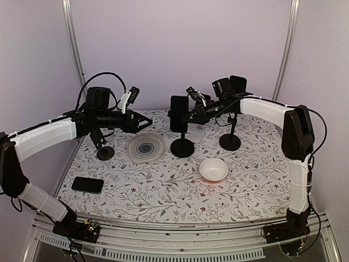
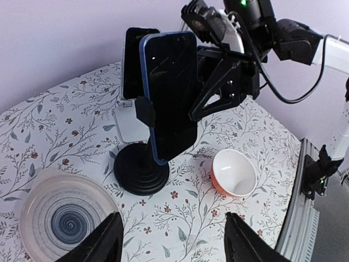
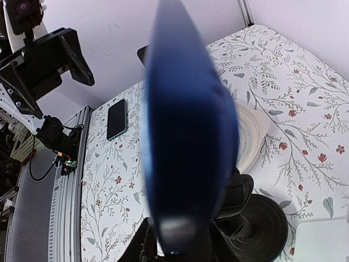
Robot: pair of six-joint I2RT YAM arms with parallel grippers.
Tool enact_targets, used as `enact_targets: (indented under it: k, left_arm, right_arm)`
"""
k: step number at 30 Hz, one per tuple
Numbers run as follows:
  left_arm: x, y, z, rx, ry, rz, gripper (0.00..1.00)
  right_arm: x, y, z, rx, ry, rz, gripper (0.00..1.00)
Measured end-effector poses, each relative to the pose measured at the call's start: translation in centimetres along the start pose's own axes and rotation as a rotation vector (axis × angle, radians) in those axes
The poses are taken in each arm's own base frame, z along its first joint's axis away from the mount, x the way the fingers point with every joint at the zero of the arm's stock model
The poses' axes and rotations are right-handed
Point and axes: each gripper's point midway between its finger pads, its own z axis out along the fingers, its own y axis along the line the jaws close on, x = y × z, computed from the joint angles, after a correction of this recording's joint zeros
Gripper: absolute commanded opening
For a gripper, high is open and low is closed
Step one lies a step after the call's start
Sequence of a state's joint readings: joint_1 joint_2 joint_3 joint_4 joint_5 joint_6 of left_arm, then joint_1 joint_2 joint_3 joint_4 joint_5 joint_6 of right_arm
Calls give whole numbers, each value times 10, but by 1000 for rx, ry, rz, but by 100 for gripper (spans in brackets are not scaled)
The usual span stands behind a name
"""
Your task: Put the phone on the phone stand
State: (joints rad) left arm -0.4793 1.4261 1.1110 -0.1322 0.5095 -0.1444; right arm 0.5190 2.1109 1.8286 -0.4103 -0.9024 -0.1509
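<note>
The phone stands upright in the stand's clamp. My right gripper will next move the phone slightly outward and toward the plate, then open off the phone's edge.
A blue-cased phone (image 2: 172, 93) stands upright in the clamp of a black phone stand (image 2: 140, 169) at mid-table. My right gripper (image 2: 200, 106) is shut on the phone's right edge. Seen from above, the phone (image 1: 179, 113) sits over the stand's round base (image 1: 182, 148), with the right gripper (image 1: 188, 116) beside it. In the right wrist view the phone (image 3: 188, 136) is a blurred blue mass filling the space between my fingers. My left gripper (image 2: 177, 243) hangs open over bare tablecloth, to the left of the stand (image 1: 144, 123), with nothing in it.
A second phone (image 1: 87, 184) lies flat near the front left. Between the left arm and the stand is a swirl-patterned plate (image 1: 145, 147), and an orange-and-white bowl (image 1: 213, 170) sits in front. Other black stands are at the left (image 1: 103, 151) and right (image 1: 230, 141). A white block (image 2: 128, 123) lies behind the stand.
</note>
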Motion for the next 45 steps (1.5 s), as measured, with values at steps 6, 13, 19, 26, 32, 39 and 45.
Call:
enact_targets:
  k: [6,13,19,26,32,39,45]
  left_arm:
    - [9,9,-9,-73,-4,-40,65]
    - [24,14,-19,-123,-5,-95,66]
    - [28,28,-31,-230,-25,-161,69]
    - [28,49,-46,-384,-54,-213,71]
    - [46,71,-56,-519,-52,-299,74]
    - [64,99,-82,-725,-60,-407,81]
    - [62,120,-111,-858,-121,-452,83]
  right_arm:
    - [-18,-18,13,-2,-41,-5,0]
    - [-27,-40,30,0,-62,1,2]
    - [-31,-53,40,0,-84,3,7]
    - [-34,-57,43,6,-98,5,49]
    - [-38,-52,40,-17,-109,2,77]
    - [-42,-35,13,33,-107,15,87]
    - [-50,-20,-3,58,-117,-7,86]
